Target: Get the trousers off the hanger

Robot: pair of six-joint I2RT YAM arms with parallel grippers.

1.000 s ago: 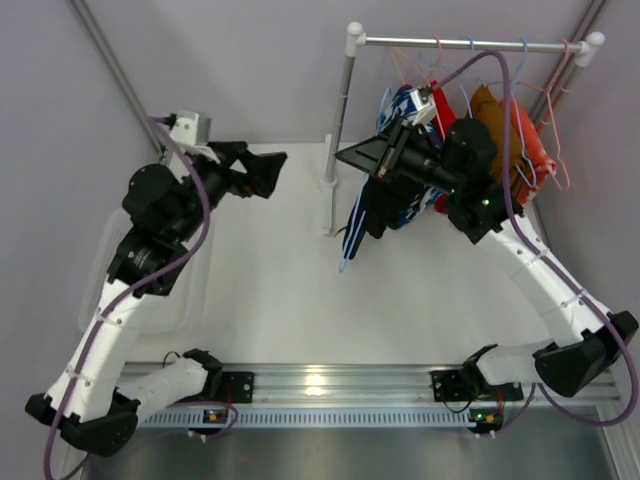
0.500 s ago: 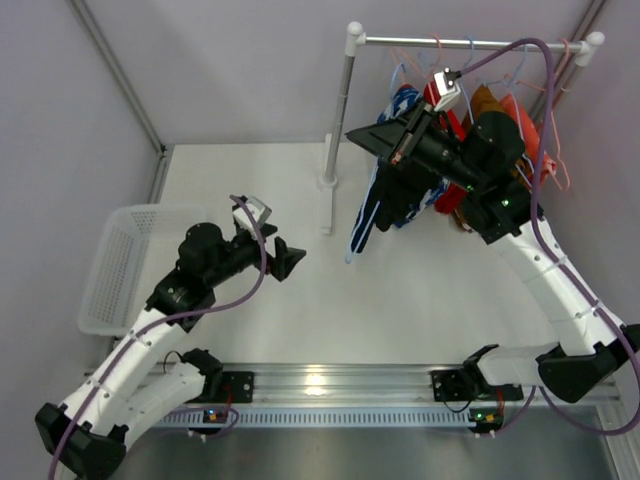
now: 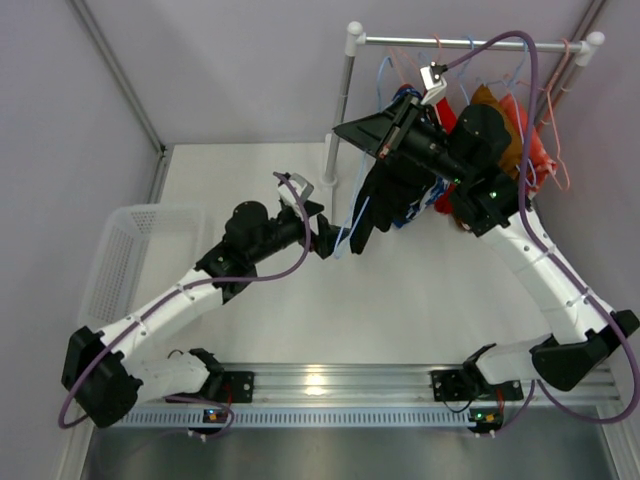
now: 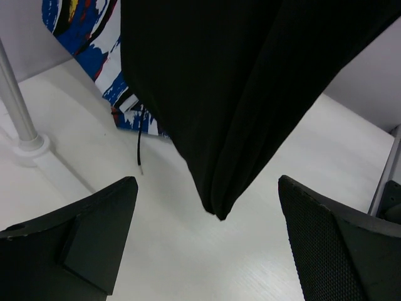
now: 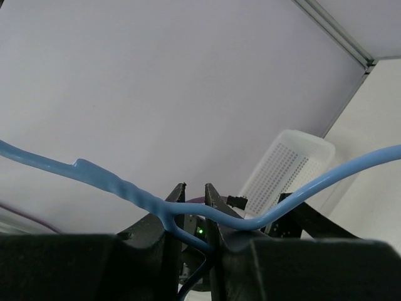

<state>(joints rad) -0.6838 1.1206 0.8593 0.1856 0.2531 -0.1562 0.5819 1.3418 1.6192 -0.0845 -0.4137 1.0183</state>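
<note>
The black trousers' lower edge hangs ahead, untouched, between my left gripper's wide-open fingers, so I should move out and close them on it next.
The black trousers (image 3: 385,195) hang on a blue hanger (image 5: 113,183) that my right gripper (image 3: 392,142) is shut on, held in front of the rack's left end. In the right wrist view the right gripper (image 5: 193,205) pinches the hanger's neck. My left gripper (image 3: 326,236) is open, low beside the trousers' bottom end. In the left wrist view the left gripper (image 4: 210,251) has its jaws wide apart with the black trousers (image 4: 238,81) hanging between and above them, not touching. The blue patterned trousers (image 4: 88,37), red (image 3: 446,203), brown (image 3: 486,104) and orange-red (image 3: 536,150) ones hang on the rack.
The clothes rack has a white post (image 3: 345,100) with a base on the table and a top bar (image 3: 470,43); the post also shows in the left wrist view (image 4: 15,103). A white mesh basket (image 3: 120,260) stands at the left, also in the right wrist view (image 5: 288,163).
My left arm has swung from over the basket to the right, down to the bottom of the black trousers. My right gripper has kept the hanger and shifted slightly.
</note>
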